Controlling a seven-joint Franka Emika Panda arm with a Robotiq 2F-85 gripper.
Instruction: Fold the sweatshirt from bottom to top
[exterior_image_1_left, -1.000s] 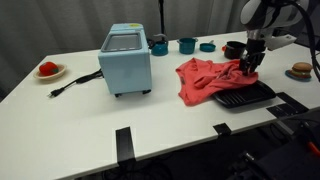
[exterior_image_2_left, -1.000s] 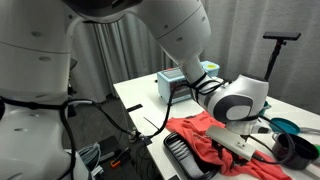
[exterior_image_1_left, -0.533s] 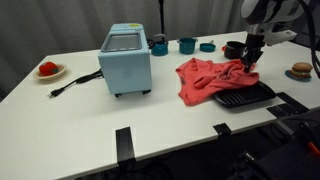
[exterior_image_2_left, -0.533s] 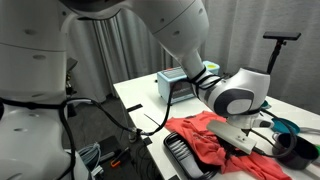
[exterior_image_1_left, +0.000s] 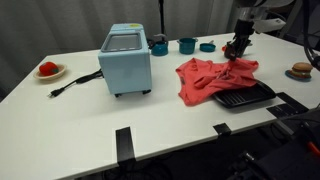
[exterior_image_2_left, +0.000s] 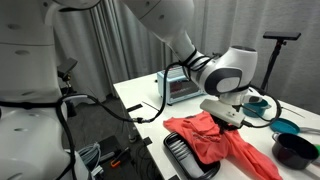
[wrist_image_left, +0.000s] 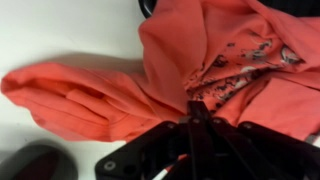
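My gripper lifts next, carries the pinched cloth toward the toaster oven and releases it, since the sweatshirt's oven-side edge (exterior_image_1_left: 186, 70) lies between gripper and oven.
The coral-red sweatshirt (exterior_image_1_left: 205, 78) lies crumpled on the white table, partly over a black ribbed tray (exterior_image_1_left: 245, 96). In both exterior views my gripper (exterior_image_1_left: 237, 50) hangs above the sweatshirt's far right part, shut on a pinch of the fabric, which rises to a peak under it. In the second exterior view, the gripper (exterior_image_2_left: 228, 118) holds the cloth (exterior_image_2_left: 215, 145) lifted beside the tray (exterior_image_2_left: 185, 157). In the wrist view the black fingers (wrist_image_left: 197, 108) are pressed together on a fold of the sweatshirt (wrist_image_left: 110, 95) spread beneath them, its printed chest patch to the right.
A light-blue toaster oven (exterior_image_1_left: 126, 60) with a trailing cord (exterior_image_1_left: 75, 85) stands mid-table. A teal kettle, pot and pan (exterior_image_1_left: 187, 45) line the back edge. A plate with a red item (exterior_image_1_left: 48, 69) is far left, a brown item (exterior_image_1_left: 301, 70) far right, a black pot (exterior_image_2_left: 294, 150) near the tray.
The jaws closed on a fold of the sweatshirt beside its printed chest patch. The gripper then rose and moved toward the toaster oven, pulling the fabric up with it.
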